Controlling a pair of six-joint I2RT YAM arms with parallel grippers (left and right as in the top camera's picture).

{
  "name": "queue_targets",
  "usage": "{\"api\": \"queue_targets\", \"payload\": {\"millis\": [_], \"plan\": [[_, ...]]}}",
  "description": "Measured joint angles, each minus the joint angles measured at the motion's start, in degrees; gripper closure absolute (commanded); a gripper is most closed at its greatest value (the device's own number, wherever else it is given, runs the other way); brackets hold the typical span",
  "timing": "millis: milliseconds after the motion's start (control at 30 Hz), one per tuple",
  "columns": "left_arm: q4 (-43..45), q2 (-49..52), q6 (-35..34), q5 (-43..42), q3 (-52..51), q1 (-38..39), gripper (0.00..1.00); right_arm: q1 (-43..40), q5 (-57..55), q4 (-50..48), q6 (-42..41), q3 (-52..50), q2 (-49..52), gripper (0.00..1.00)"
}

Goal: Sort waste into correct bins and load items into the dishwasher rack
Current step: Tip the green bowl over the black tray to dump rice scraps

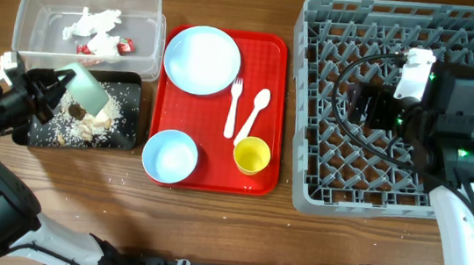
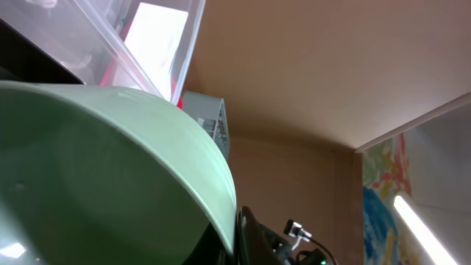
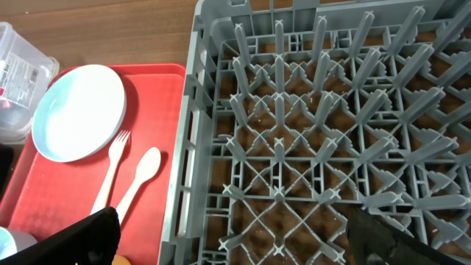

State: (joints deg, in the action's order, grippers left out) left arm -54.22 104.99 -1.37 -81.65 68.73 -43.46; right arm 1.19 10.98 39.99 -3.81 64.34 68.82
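Note:
My left gripper will next move the bowl right in the overhead view to the red tray's bare middle, turn it upright and release the bowl's rim.
My left gripper is shut on the rim of the pale green bowl and holds it tipped on its side over the black tray. Brown lumps and whitish crumbs lie in that tray. The bowl fills the lower left of the left wrist view, with a finger against its rim. White and red wrappers lie in the clear tub. The light blue plate, fork, spoon, light blue bowl and yellow cup sit on the red tray. My right gripper is open and empty over the grey rack.
The rack holds nothing that I can see. The plate, fork and spoon show at the left of the right wrist view. A few crumbs lie on the wooden table in front of the black tray.

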Motion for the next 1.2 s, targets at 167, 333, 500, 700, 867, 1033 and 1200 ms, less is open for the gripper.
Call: {"api": "queue_targets", "payload": {"millis": [167, 333, 500, 700, 867, 1033, 1200], "plan": [[-2.58, -0.11, 0.2, 0.33, -0.02, 1.29, 0.96, 0.0, 0.0, -1.05, -0.02, 0.0, 0.0, 0.0], [-1.09, -6.75, -2.67, 8.41, 3.1, 14.67, 0.96, 0.0, 0.17, -1.51, -0.92, 0.0, 0.0, 0.0], [9.42, -11.89, -11.1, 32.52, 8.17, 41.9, 0.96, 0.0, 0.2, -1.79, -1.73, 0.0, 0.02, 0.0], [9.49, -4.72, -14.62, 67.12, 8.17, 65.99, 0.96, 0.0, 0.66, -1.75, -3.02, 0.0, 0.02, 0.0], [9.46, 2.6, -15.98, 76.87, 8.15, 71.63, 0.69, 0.0, 0.83, -1.68, -3.48, 0.0, 0.02, 0.0], [9.75, 2.8, -16.96, 78.86, 8.15, 71.97, 0.48, 0.0, 0.94, -1.68, -3.65, 0.0, 0.02, 0.01], [5.99, 2.6, -17.0, 76.63, 10.6, 70.2, 0.43, 0.0, 3.69, -4.2, -4.94, 0.0, 0.02, 0.03]]}}
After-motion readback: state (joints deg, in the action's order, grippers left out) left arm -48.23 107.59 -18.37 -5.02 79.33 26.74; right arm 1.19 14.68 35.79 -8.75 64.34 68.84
